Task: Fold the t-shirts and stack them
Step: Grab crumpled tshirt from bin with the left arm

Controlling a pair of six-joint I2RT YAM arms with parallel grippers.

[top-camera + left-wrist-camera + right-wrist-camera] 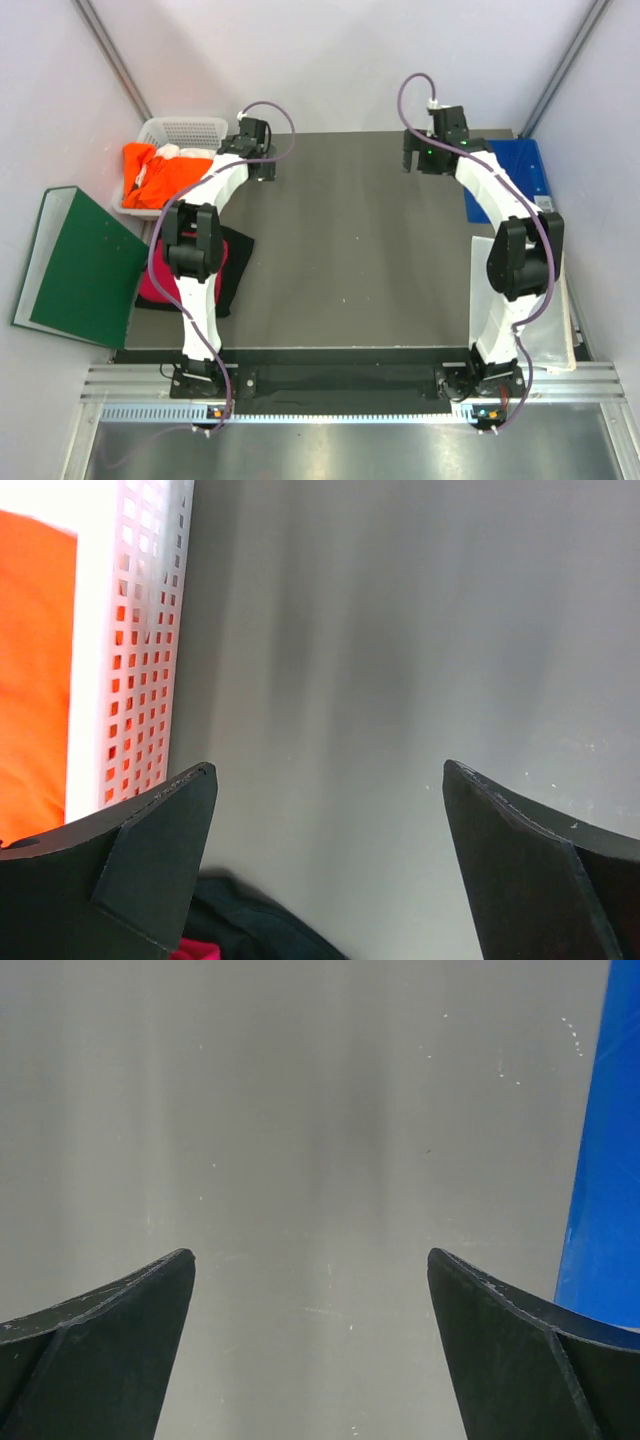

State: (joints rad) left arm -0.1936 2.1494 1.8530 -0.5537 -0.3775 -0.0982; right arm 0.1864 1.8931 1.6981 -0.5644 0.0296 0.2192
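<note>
The orange t-shirt [160, 172] [34, 680] is to the left of my left gripper in the top view, behind the basket's side. I should move across that side and go down onto the orange t-shirt.
A bright orange t-shirt [160, 172] lies bunched in a white basket [195, 129] at the far left, with a bit of white cloth beside it. A folded black t-shirt [236, 262] and a magenta-pink one [152, 285] lie stacked at the table's left edge, partly hidden by my left arm. My left gripper [262, 168] is open and empty over bare table beside the basket; the left wrist view shows the basket wall [140, 650], orange cloth [35, 670] and the black shirt's edge [250, 925]. My right gripper [415, 160] is open and empty over bare table at the far right.
A dark green binder [75, 268] lies off the table's left side. A flat blue folder [520, 175] lies at the far right, its edge in the right wrist view [605, 1160]. A white board [560, 335] lies along the right edge.
</note>
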